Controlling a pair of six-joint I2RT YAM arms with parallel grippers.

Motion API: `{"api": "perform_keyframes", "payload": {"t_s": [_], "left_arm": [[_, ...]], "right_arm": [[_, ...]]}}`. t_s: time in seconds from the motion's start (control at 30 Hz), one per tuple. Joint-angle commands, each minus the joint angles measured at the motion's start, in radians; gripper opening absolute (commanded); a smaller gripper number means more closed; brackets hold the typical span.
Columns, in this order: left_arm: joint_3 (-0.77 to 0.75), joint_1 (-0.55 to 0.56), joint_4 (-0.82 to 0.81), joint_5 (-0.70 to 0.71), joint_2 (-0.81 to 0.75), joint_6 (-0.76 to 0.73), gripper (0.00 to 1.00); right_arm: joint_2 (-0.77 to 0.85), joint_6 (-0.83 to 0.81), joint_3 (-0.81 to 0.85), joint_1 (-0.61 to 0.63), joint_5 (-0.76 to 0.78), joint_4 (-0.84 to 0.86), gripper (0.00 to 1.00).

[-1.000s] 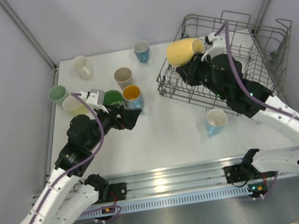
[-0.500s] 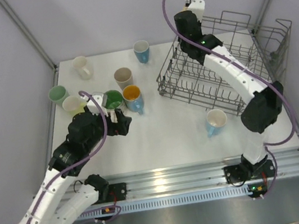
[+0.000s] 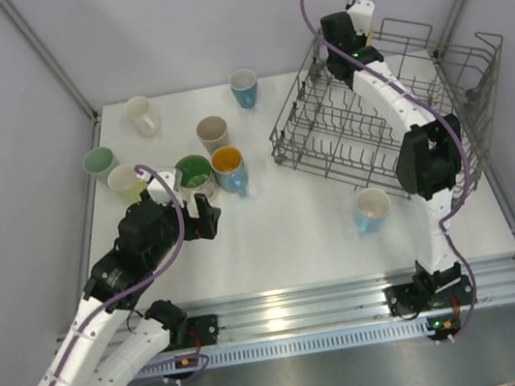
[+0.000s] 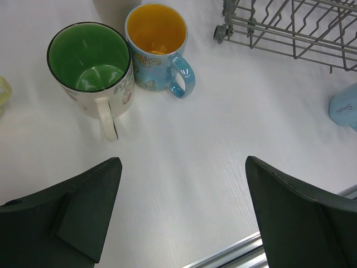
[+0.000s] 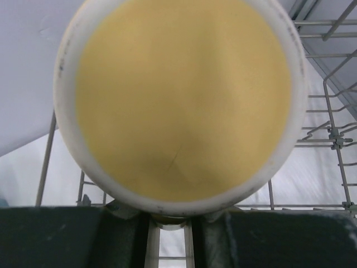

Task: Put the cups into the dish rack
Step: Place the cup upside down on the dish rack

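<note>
I should next lower the yellow cup with my right gripper into the rack's far corner on the mugs' side, then set it on the wires.
My right gripper (image 3: 348, 41) is over the far left corner of the grey wire dish rack (image 3: 365, 127). In the right wrist view it (image 5: 173, 223) is shut on a yellow cup (image 5: 181, 100), whose round white-rimmed end fills the view; the wrist hides this cup from above. My left gripper (image 3: 204, 216) is open and empty, low over the table, just short of a green-inside mug (image 4: 89, 64) and a blue mug with an orange inside (image 4: 156, 47). In the left wrist view the fingers stand wide apart (image 4: 184, 212).
A cream mug (image 3: 140, 115), blue tumbler (image 3: 244, 87), beige tumbler (image 3: 213, 133), mint cup (image 3: 99, 163) and pale yellow cup (image 3: 125, 181) stand at the back left. A blue mug (image 3: 372, 206) sits before the rack's near edge. Rack wires (image 5: 329, 134) lie under the yellow cup.
My right arm has swung down from over the rack's middle to over its far corner, carrying the yellow cup. My left gripper has drawn back a little from the mugs.
</note>
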State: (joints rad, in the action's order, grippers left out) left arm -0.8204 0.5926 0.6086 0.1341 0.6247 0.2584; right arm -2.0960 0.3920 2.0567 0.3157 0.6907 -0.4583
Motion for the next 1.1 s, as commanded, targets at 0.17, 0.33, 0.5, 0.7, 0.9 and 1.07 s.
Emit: {"api": "perform_keyframes", "payload": {"t_s": [0.17, 0.33, 0.5, 0.7, 0.9, 1.07], "left_arm": [[0.010, 0.001, -0.007, 0.042, -0.006, -0.015, 0.98], [0.015, 0.003, -0.007, 0.051, -0.013, -0.013, 0.98], [0.017, 0.003, -0.007, 0.058, -0.014, -0.011, 0.98], [0.017, 0.003, -0.009, 0.065, -0.022, -0.010, 0.98], [0.020, 0.001, -0.007, 0.073, -0.030, -0.011, 0.98], [0.018, 0.003, -0.007, 0.068, -0.017, -0.015, 0.98]], "right_arm": [[-0.038, 0.022, 0.042, -0.053, -0.063, 0.141, 0.00], [-0.076, 0.025, 0.042, -0.072, -0.105, 0.171, 0.00], [-0.105, 0.008, 0.043, -0.076, -0.157, 0.205, 0.00], [-0.128, 0.015, 0.002, -0.090, -0.158, 0.225, 0.00], [-0.157, 0.024, -0.003, -0.098, -0.200, 0.225, 0.00], [-0.185, 0.036, 0.005, -0.098, -0.214, 0.227, 0.00]]}}
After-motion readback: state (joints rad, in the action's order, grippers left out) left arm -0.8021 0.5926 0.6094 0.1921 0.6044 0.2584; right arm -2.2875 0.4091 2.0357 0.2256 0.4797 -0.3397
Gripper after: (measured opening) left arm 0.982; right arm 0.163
